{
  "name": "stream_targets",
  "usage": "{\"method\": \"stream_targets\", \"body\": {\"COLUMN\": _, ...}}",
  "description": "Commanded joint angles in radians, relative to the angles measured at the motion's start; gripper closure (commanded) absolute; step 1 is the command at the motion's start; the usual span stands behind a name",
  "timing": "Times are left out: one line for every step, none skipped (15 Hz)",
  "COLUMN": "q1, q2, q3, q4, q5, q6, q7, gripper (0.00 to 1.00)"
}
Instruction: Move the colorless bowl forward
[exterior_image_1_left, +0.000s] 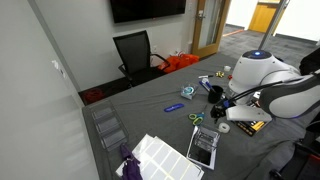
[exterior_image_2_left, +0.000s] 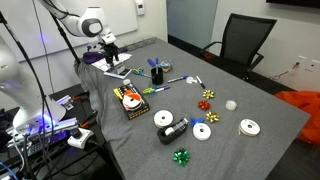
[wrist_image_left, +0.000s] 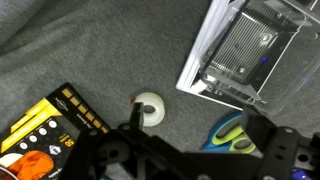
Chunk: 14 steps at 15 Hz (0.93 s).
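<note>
The clear plastic box's side (wrist_image_left: 217, 48) facing the tape roll is below my gripper, toward the wrist view's upper edge, so my gripper will move down and over to it next.
The colorless bowl (exterior_image_1_left: 173, 107) is a small pale round dish on the grey tablecloth, and it also shows in an exterior view (exterior_image_2_left: 231, 104) toward the chair end. It is out of the wrist view. My gripper (exterior_image_1_left: 219, 109) hangs over the table's other part, well apart from the bowl, and also shows in an exterior view (exterior_image_2_left: 108, 52). In the wrist view the gripper (wrist_image_left: 195, 125) is open and empty, above a white tape roll (wrist_image_left: 149, 108) and blue-green scissors (wrist_image_left: 232, 133).
A clear plastic box (wrist_image_left: 250, 50) and a yellow-black carton (wrist_image_left: 50, 125) lie below the gripper. A solid blue object (exterior_image_1_left: 187, 92), a black mug (exterior_image_2_left: 170, 130), more tape rolls (exterior_image_2_left: 249, 127) and a green bow (exterior_image_2_left: 181, 156) are scattered on the cloth. An office chair (exterior_image_1_left: 135, 50) stands beyond the table.
</note>
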Motion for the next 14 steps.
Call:
{"method": "stream_targets", "body": {"q1": 0.013, "q2": -0.002, "q3": -0.015, "q4": 0.002, "q5": 0.003, "q6": -0.005, "q7": -0.005, "gripper": 0.0}}
{"method": "stream_targets", "body": {"q1": 0.013, "q2": -0.002, "q3": -0.015, "q4": 0.003, "q5": 0.002, "q6": -0.007, "q7": -0.005, "gripper": 0.0}}
{"method": "stream_targets", "body": {"q1": 0.013, "q2": -0.002, "q3": -0.015, "q4": 0.004, "q5": 0.002, "q6": -0.009, "q7": -0.005, "gripper": 0.0}}
{"method": "stream_targets", "body": {"q1": 0.008, "q2": -0.015, "q3": -0.001, "q4": -0.001, "q5": 0.055, "q6": -0.015, "q7": -0.057, "gripper": 0.0}}
{"method": "stream_targets", "body": {"q1": 0.006, "q2": -0.018, "q3": 0.005, "q4": -0.012, "q5": 0.085, "q6": 0.002, "q7": -0.081, "gripper": 0.0}}
{"method": "stream_targets", "body": {"q1": 0.008, "q2": -0.015, "q3": 0.006, "q4": -0.016, "q5": 0.103, "q6": 0.01, "q7": -0.095, "gripper": 0.0}}
{"method": "stream_targets", "body": {"q1": 0.01, "q2": -0.009, "q3": 0.011, "q4": -0.017, "q5": 0.13, "q6": 0.01, "q7": -0.115, "gripper": 0.0}}
{"method": "stream_targets", "body": {"q1": 0.012, "q2": -0.005, "q3": 0.013, "q4": -0.019, "q5": 0.151, "q6": 0.014, "q7": -0.128, "gripper": 0.0}}
{"method": "stream_targets", "body": {"q1": 0.016, "q2": 0.003, "q3": 0.016, "q4": -0.02, "q5": 0.167, "q6": 0.021, "q7": -0.136, "gripper": 0.0}}
{"method": "stream_targets", "body": {"q1": 0.02, "q2": 0.012, "q3": 0.017, "q4": -0.019, "q5": 0.177, "q6": 0.023, "q7": -0.135, "gripper": 0.0}}
{"method": "stream_targets", "body": {"q1": 0.025, "q2": 0.02, "q3": 0.017, "q4": -0.017, "q5": 0.183, "q6": 0.022, "q7": -0.13, "gripper": 0.0}}
{"method": "stream_targets", "body": {"q1": 0.029, "q2": 0.035, "q3": 0.02, "q4": -0.015, "q5": 0.198, "q6": 0.029, "q7": -0.13, "gripper": 0.0}}
{"method": "stream_targets", "body": {"q1": 0.032, "q2": 0.048, "q3": 0.022, "q4": -0.013, "q5": 0.21, "q6": 0.035, "q7": -0.129, "gripper": 0.0}}
{"method": "stream_targets", "body": {"q1": 0.036, "q2": 0.06, "q3": 0.025, "q4": -0.01, "q5": 0.225, "q6": 0.042, "q7": -0.131, "gripper": 0.0}}
